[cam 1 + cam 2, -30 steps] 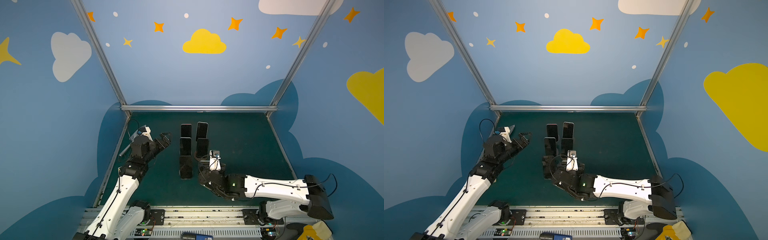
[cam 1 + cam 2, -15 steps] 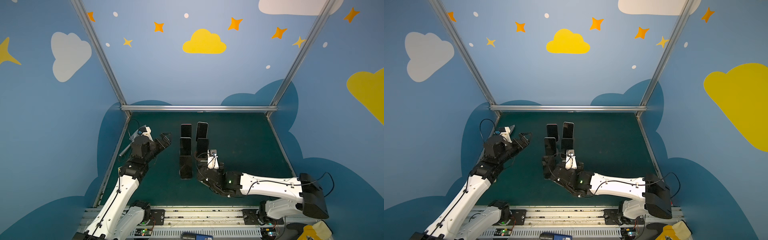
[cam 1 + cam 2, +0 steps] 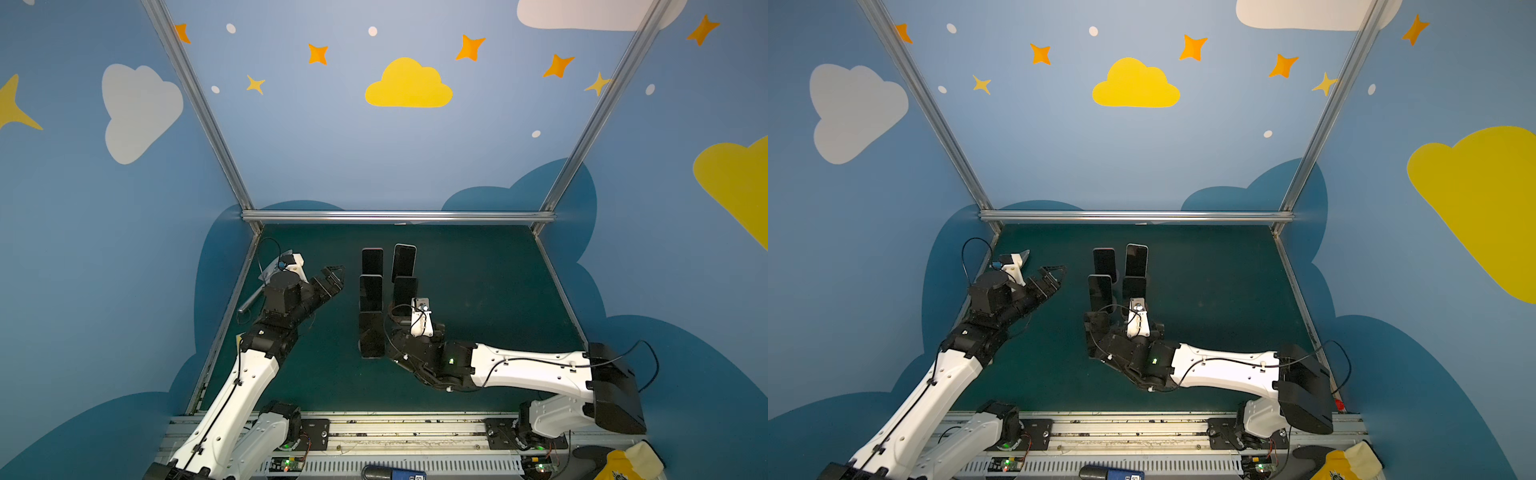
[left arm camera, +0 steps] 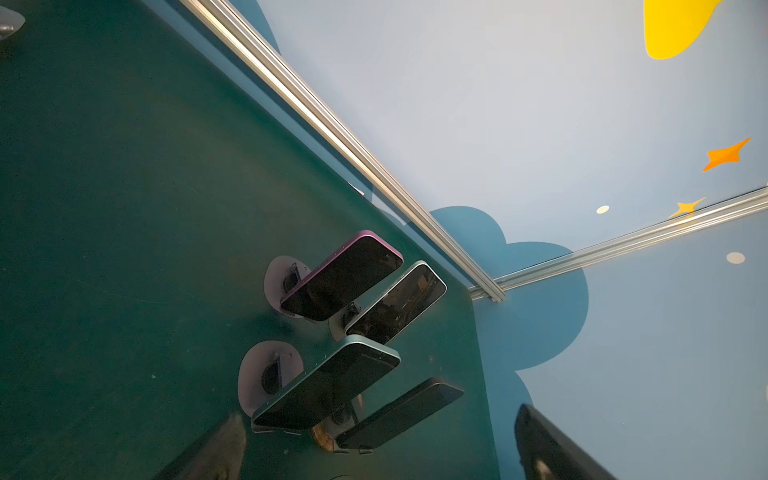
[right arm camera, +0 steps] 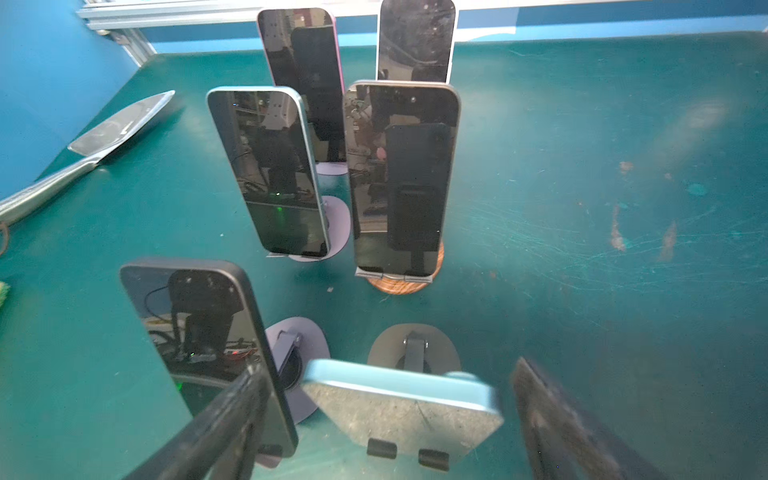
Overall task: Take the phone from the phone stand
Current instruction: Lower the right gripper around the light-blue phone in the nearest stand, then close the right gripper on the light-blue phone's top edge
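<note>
The right gripper moves down farther over the phone's upper end (image 5: 402,390) next and closes, as the light blue phone's top edge sits barely between its open fingers.
Several dark-screened phones stand on stands in two columns at mid table, among them the front left phone (image 3: 371,334) and the middle right phone (image 3: 405,291). A light blue phone (image 5: 399,399) leans on the front right phone stand (image 5: 413,347), its lower edge in two black lips. My right gripper (image 5: 386,432) is open around it, one finger on each side with a gap on both. In both top views my right wrist hides this phone. My left gripper (image 3: 332,278) hangs open and empty to the left of the stands, also seen as the left gripper (image 4: 378,457).
A metal trowel-like tool (image 5: 120,124) lies by the left wall, seen as a metal tool (image 3: 249,301) behind my left arm. The neighbouring front left phone (image 5: 199,336) stands close against my right gripper's finger. A yellow cloth (image 3: 627,461) lies off the table's front right corner.
My right arm has pushed forward and left toward the stands, bringing its open gripper around the front right phone. The left arm has stayed put.
</note>
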Controlling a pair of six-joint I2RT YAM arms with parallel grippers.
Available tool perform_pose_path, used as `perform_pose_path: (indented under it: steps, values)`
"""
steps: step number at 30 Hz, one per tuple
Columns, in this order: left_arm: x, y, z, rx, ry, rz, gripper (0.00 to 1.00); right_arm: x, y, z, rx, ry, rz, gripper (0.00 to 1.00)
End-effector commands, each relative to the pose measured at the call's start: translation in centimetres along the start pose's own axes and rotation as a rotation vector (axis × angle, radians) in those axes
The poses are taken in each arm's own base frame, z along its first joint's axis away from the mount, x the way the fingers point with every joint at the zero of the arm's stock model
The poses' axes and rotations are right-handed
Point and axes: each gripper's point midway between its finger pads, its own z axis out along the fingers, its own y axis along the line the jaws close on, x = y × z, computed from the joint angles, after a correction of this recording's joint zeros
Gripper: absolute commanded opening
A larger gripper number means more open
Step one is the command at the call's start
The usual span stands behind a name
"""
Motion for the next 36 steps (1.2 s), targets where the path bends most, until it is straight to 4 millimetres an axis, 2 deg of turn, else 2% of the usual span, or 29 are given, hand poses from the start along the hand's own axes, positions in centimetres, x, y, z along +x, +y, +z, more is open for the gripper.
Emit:
perform_pose_path:
  steps: [1,19,36]
  values:
    - [-0.9,-1.2,-0.2,0.021,-0.024,0.026,1.00,-0.5,-0.4,0.1,0.038,-0.016,0.007,0.92]
    - [-0.6,-1.2,-0.1,0.016,-0.018,0.034,1.00,0.9,-0.3,1.4,0.069,0.004,0.009,0.91]
    - [-0.2,-1.1,0.1,0.013,-0.006,0.042,1.00,1.7,-0.2,1.8,0.056,0.018,0.018,0.83]
